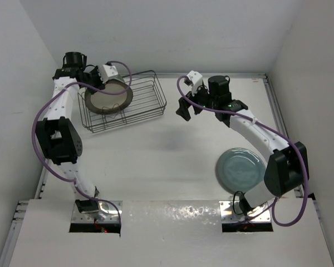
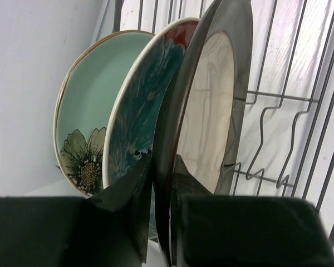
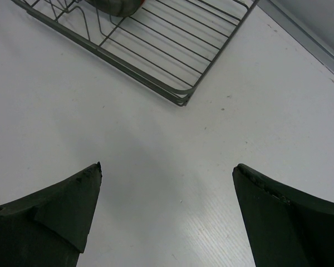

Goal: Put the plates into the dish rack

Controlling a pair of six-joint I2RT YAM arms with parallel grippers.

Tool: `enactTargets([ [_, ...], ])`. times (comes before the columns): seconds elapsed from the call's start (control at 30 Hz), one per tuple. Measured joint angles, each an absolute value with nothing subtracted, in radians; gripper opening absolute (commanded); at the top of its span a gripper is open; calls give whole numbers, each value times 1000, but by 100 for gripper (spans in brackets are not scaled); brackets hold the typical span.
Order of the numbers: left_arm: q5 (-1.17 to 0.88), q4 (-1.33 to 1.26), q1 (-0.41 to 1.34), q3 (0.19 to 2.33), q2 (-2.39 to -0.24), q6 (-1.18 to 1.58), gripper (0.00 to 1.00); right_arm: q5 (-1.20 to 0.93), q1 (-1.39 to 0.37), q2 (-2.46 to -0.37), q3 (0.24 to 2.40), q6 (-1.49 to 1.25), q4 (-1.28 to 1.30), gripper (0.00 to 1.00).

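Note:
The blue-teal plate lies flat outside the dish rack (image 1: 149,104), so next I will move my right gripper back and down and close it on the plate by its rim facing the side (image 1: 260,160).
The dark wire dish rack (image 1: 149,104) stands at the back left. In the left wrist view three plates stand on edge in the dish rack (image 2: 278,100): a mint-green one (image 2: 92,100), a red and teal floral one (image 2: 142,105), and a cream one with a dark rim (image 2: 211,111). My left gripper (image 2: 162,158) is shut on the rim of the cream plate (image 1: 108,95). A plain blue-teal plate (image 1: 240,168) lies flat on the table at the right. My right gripper (image 3: 167,169) hangs open over bare table just off the rack's corner (image 3: 181,97), holding nothing.
White walls close in the table on the left, back and right. The right arm's elbow (image 1: 284,167) sits next to the blue-teal plate. The rack's right half holds only flat wire bars (image 2: 267,139).

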State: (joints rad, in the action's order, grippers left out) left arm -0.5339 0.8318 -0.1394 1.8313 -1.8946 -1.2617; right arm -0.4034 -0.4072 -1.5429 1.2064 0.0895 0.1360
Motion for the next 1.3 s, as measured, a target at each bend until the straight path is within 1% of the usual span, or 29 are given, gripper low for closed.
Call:
enactTargets([
  [0.07,-541,823,-139,1831,-1900,-1249,41,-386,-407,-1543,1206,83,144,99],
  [0.1,-543,796,-139,1831,-1903,-1242,51,-362,-407,-1543,1208,78,161,99],
  [0.2,-554,774,-139,1832,-1903,-1219,54,-297,-408,-1555,1225,60,201,99],
  [0.27,-553,769,-139,1832,-1903,-1216,58,-245,-408,-1565,1230,40,224,99],
  [0.33,-555,767,-139,1832,-1903,-1213,59,-198,-405,-1573,1230,10,250,99],
  [0.43,-562,765,-139,1832,-1903,-1201,67,-116,-389,-1578,1229,-61,286,99],
  [0.47,-570,765,-139,1832,-1903,-1190,78,-93,-378,-1578,1227,-91,294,99],
  [0.5,-580,768,-139,1834,-1903,-1179,84,-68,-361,-1577,1221,-124,301,99],
  [0.53,-590,768,-138,1836,-1902,-1166,95,-48,-334,-1576,1211,-160,308,99],
  [0.57,-597,762,-134,1839,-1900,-1156,99,-35,-304,-1571,1195,-196,311,99],
  [0.67,-592,678,-116,1860,-1884,-1113,99,18,-158,-1534,1113,-309,359,99],
  [0.83,-589,562,-64,1888,-1800,-991,99,134,188,-1365,884,-456,449,99],
  [0.97,-633,549,14,1906,-1740,-886,99,170,321,-1215,692,-527,485,99],
  [1.03,-682,566,48,1906,-1726,-850,99,166,402,-1189,626,-535,476,99],
  [1.13,-760,602,80,1883,-1723,-822,99,175,535,-1197,567,-519,463,99],
  [1.2,-788,629,83,1855,-1723,-808,99,153,571,-1213,552,-495,449,98],
  [1.3,-789,649,84,1821,-1729,-797,99,57,580,-1255,532,-470,395,91],
])
